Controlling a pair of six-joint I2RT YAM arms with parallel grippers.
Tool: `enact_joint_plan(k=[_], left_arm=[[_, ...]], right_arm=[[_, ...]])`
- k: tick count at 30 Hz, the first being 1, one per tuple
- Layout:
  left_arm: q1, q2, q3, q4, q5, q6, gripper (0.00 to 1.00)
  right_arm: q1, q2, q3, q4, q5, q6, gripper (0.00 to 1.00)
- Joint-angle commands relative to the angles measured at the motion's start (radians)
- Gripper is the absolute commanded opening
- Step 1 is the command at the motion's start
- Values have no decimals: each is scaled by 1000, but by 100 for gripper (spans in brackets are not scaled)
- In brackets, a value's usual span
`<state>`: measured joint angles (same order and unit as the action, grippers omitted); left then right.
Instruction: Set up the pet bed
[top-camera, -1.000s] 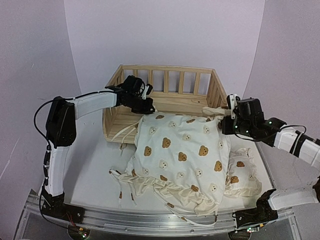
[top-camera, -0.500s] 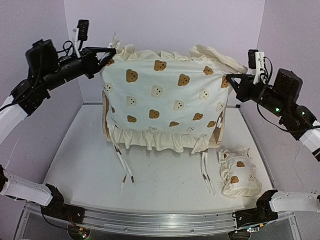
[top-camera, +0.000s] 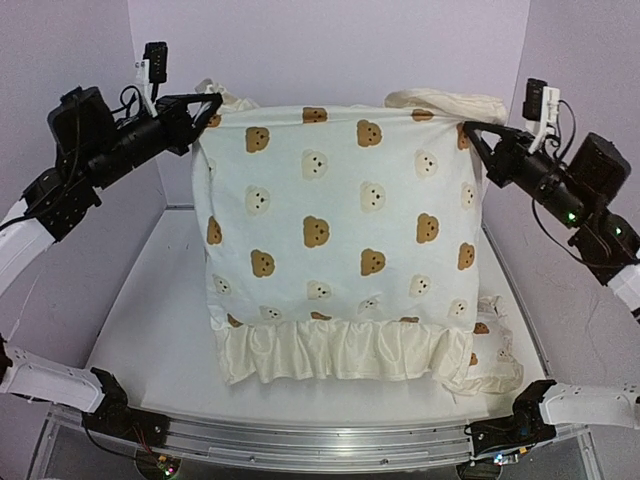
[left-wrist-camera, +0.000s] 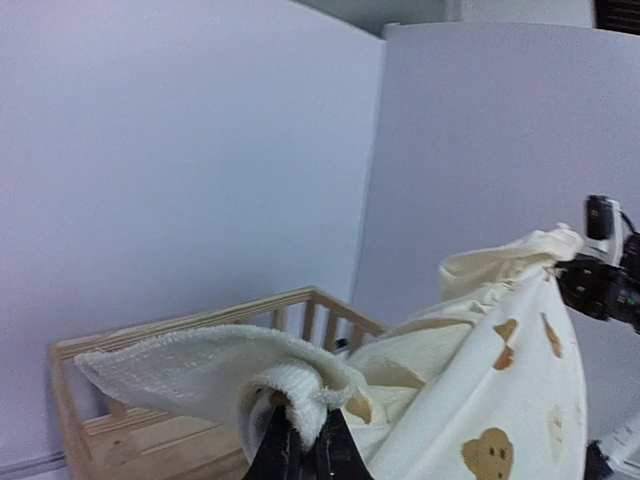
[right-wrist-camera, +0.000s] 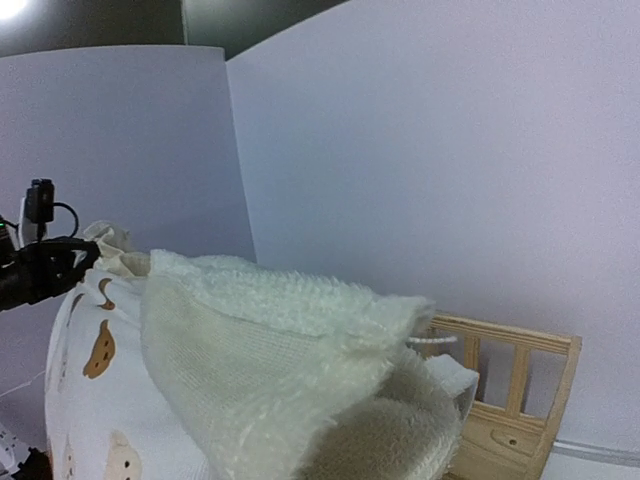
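Since the pine pet bed stands outward of the raised blanket, I should carry my right gripper outward and down beside the pet bed's slatted bar (right-wrist-camera: 518, 372) and release the blanket's corner.
Both grippers hold the cream bear-print blanket (top-camera: 340, 230) up in the air, stretched flat between them like a sheet. My left gripper (top-camera: 205, 105) is shut on its upper left corner, and its fingers pinch the fluffy edge in the left wrist view (left-wrist-camera: 305, 430). My right gripper (top-camera: 470, 130) is shut on the upper right corner; its fingers are hidden by the fleece (right-wrist-camera: 260, 350) in its own view. The pine pet bed is hidden behind the blanket in the top view. Its slatted rail shows in the left wrist view (left-wrist-camera: 200, 325) and the right wrist view (right-wrist-camera: 510, 345).
The small bear-print pillow (top-camera: 492, 345) lies on the white table (top-camera: 150, 320) at the right, partly behind the blanket's frilled lower edge. Lilac walls close in the back and both sides.
The blanket went from lying on the table to hanging between the two raised grippers. In the last half second it came nearer and now covers the bed in the top view.
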<state>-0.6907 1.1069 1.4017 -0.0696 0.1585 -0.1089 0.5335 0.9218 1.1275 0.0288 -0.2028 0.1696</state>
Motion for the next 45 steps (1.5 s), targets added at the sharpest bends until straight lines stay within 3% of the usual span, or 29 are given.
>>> enact_joint_plan(k=[1,3,5,9,13,17,29,43,44,45], left_arm=[[17,138,133,52,-436,24,0],[52,245,203,50,-515,43,0],[95,358,273,49,-506,61,0],[140,625,433,26,-559,142,0],[164,780,538,9,-583,175,0],[170,864,580,34,-589,199,0],[185,1048,725,32,-653,252,0],[210,1253,886,3,-667,270,4],[212,1272,903,-2,-660,282,9],[213,1284,926,-14,-654,289,18]], right_arm=[[-5,172,96,34,270,-23,0],[-5,277,143,40,382,-79,0],[-5,400,210,43,490,-127,0],[-5,613,318,59,548,-207,0],[-5,727,372,64,618,-236,0],[-5,781,407,86,643,-265,0],[-9,1072,677,52,920,-433,0],[-89,1355,951,-18,901,-492,0],[-92,1377,977,-26,894,-508,5],[-93,1402,1016,-56,887,-522,17]])
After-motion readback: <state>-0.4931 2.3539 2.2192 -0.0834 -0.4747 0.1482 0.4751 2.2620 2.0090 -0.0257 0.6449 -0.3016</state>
